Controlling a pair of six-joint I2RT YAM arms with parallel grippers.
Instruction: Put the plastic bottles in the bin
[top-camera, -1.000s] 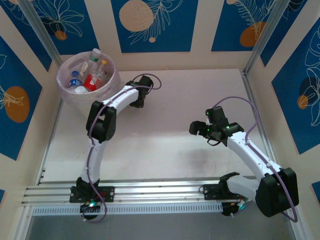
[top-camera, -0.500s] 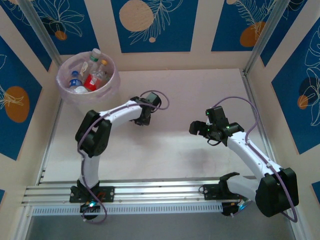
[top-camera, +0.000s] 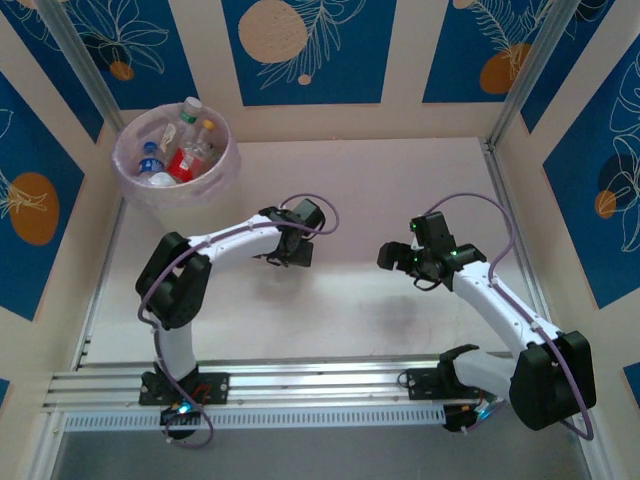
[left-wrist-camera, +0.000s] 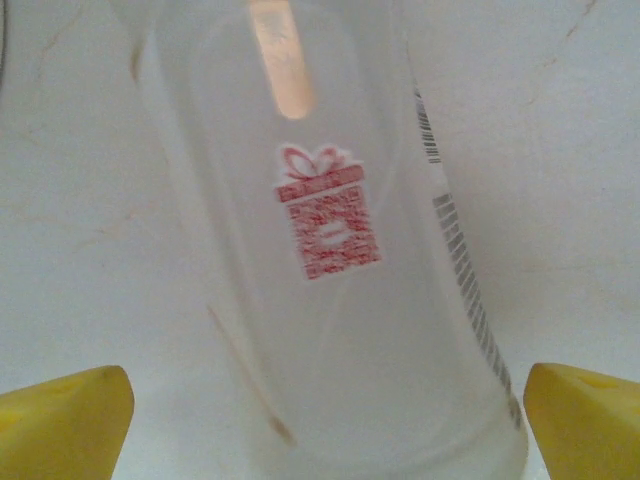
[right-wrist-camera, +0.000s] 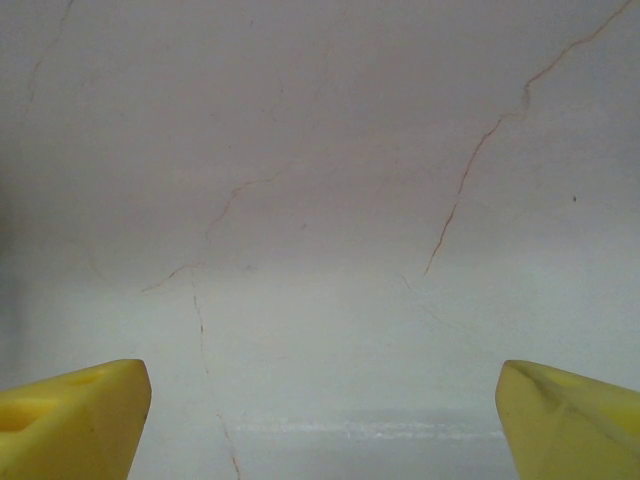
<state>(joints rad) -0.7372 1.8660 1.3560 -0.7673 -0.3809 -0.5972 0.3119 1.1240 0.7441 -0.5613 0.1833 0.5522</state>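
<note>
The bottle reaches outward below my left gripper, just its end between the fingers, so that gripper eases outward and down around its tan-striped part (left-wrist-camera: 279, 58) next.
The bin (top-camera: 222, 175), a round pale pink-lilac basket, stands at the far left corner and holds several plastic bottles (top-camera: 180, 160), one with a red label and one with a blue label. My left gripper (top-camera: 283, 255) hangs low over the middle of the table, open. In the left wrist view a clear, frosted-looking bottle (left-wrist-camera: 330, 230) with a red gift-box print and a barcode strip lies on the table between the spread yellow fingertips (left-wrist-camera: 70, 420), reaching away from them. My right gripper (top-camera: 392, 257) is open to the right of centre, with bare table between its fingers (right-wrist-camera: 70, 415).
The white marbled tabletop (top-camera: 400, 180) is walled by blue-and-cream panels on three sides. An aluminium rail (top-camera: 320, 385) carrying both arm bases runs along the near edge. Metal posts (top-camera: 520, 75) stand at the back corners.
My left arm has swung away from the bin, rightward and nearer, to the middle of the table. The right arm has stayed put.
</note>
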